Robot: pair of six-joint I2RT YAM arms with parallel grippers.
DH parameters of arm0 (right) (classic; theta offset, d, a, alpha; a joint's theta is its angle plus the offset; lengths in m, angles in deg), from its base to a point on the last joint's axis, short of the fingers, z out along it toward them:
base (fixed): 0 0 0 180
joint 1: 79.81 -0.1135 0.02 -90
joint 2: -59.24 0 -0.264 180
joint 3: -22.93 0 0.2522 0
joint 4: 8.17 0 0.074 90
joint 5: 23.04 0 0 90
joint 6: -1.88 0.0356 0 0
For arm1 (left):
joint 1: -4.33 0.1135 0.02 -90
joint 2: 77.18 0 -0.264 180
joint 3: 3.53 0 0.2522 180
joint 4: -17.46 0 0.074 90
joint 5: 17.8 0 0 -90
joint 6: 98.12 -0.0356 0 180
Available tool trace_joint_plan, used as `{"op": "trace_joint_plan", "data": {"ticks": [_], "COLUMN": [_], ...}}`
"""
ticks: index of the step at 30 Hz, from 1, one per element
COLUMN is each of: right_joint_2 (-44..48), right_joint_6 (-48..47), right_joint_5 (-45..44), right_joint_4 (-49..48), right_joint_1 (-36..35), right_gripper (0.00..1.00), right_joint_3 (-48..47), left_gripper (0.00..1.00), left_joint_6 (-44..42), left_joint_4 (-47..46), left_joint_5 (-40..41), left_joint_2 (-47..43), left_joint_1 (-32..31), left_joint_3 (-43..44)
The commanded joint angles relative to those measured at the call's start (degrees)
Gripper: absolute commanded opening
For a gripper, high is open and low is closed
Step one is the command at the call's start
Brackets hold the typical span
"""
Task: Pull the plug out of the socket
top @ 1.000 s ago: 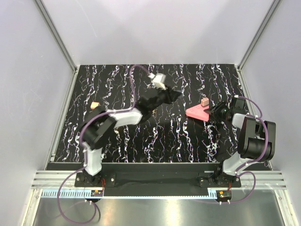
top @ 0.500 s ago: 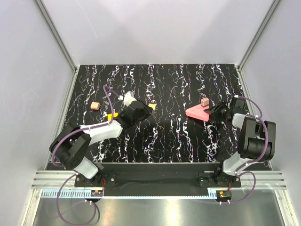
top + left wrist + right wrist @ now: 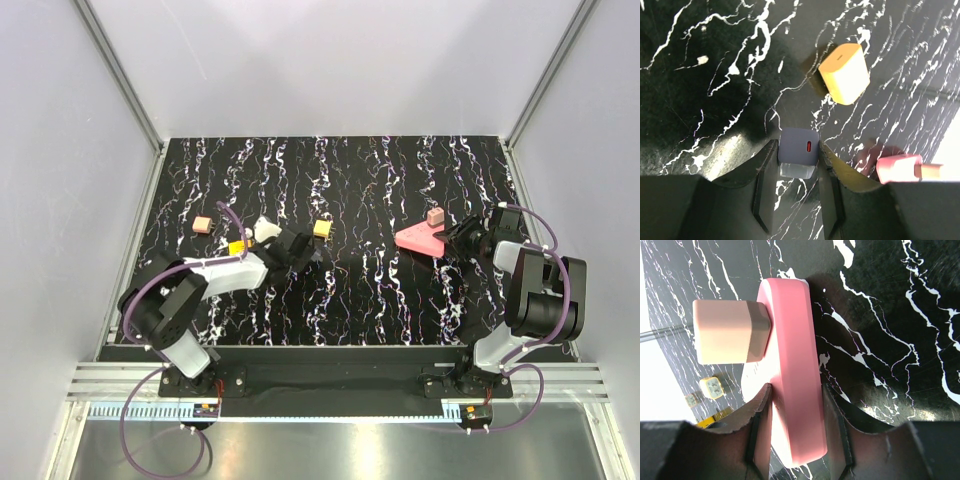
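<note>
I will lower my left gripper a little to the bare table next to the yellow plug and let go of the grey plug next.
A pink triangular socket (image 3: 418,240) lies at the right of the table with a beige plug (image 3: 435,215) seated in it. My right gripper (image 3: 455,238) is shut on the socket's near edge. In the right wrist view both fingers (image 3: 760,430) press the pink socket (image 3: 792,370), and the beige plug (image 3: 730,331) sticks out to its left. My left gripper (image 3: 300,245) is low over the table left of centre. In the left wrist view it (image 3: 798,150) is shut on a small grey plug (image 3: 798,145) with a red slot.
A yellow plug (image 3: 321,228) lies just beyond the left gripper and also shows in the left wrist view (image 3: 845,73). A small pinkish cube (image 3: 202,224) and a yellow piece (image 3: 238,247) lie at the left. Walls enclose the table on three sides.
My left arm has swung back from the far middle of the table to the near left and lowered, uncovering the yellow plug. The right arm and socket have not moved.
</note>
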Motion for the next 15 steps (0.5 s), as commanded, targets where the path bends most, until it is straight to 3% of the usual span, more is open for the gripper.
{"op": "trace_joint_plan", "data": {"ticks": [1, 12, 15], "right_joint_2": [-1.97, -1.97, -1.8], "right_joint_6": [-3.11, -3.11, -3.02], "right_joint_5": [-10.04, -10.13, -10.31], "right_joint_4": [8.71, 8.71, 8.71], "right_joint_1": [-0.02, -0.11, -0.2], "right_gripper": [0.0, 0.0, 0.0], "right_joint_3": [2.19, 2.1, 2.19], "left_gripper": [0.13, 0.36, 0.48], "left_joint_6": [4.78, 10.15, 9.36], "left_joint_4": [-1.15, -7.22, -7.31], "left_joint_5": [0.65, -2.25, -0.76], "left_joint_2": [1.07, 6.44, 5.47], "left_joint_1": [0.12, 0.21, 0.13], "left_joint_3": [3.0, 1.51, 1.07]}}
